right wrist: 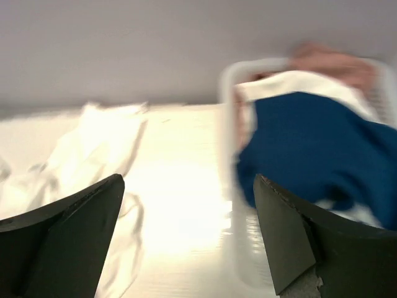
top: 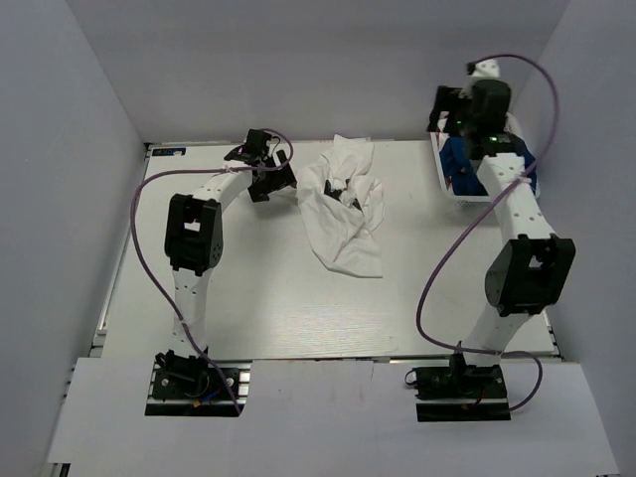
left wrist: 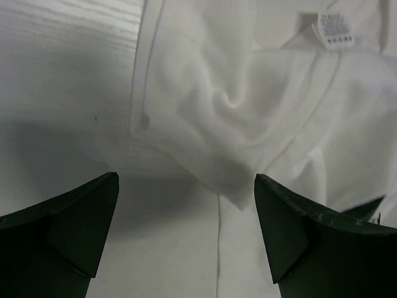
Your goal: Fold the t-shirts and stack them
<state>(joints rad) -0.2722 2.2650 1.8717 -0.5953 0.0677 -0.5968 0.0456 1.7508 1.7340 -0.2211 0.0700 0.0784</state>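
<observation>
The left gripper should next lower its open fingers slightly onto the white shirt's edge (top: 301, 191) (left wrist: 181, 149) and close them, because the corner of the cloth lies just ahead between them.
A crumpled white t-shirt (top: 343, 204) with a dark chest print lies in the middle of the table. In the left wrist view its white folds (left wrist: 248, 105) and neck label (left wrist: 335, 30) take up the right part of the frame, with bare table at left. My left gripper (top: 273, 179) is open and empty at the shirt's left edge, low over the cloth (left wrist: 186, 248). A royal blue t-shirt (right wrist: 316, 149) lies with white cloth in a white basket (top: 444, 177) at the back right. My right gripper (top: 452, 114) is open and empty, raised beside the basket's left rim (right wrist: 189, 248).
The white basket's rim (right wrist: 231, 81) stands just right of the right gripper's line. Grey walls enclose the table on the left, back and right. Purple cables loop from both arms. The pale table (top: 258, 298) extends in front of the shirt.
</observation>
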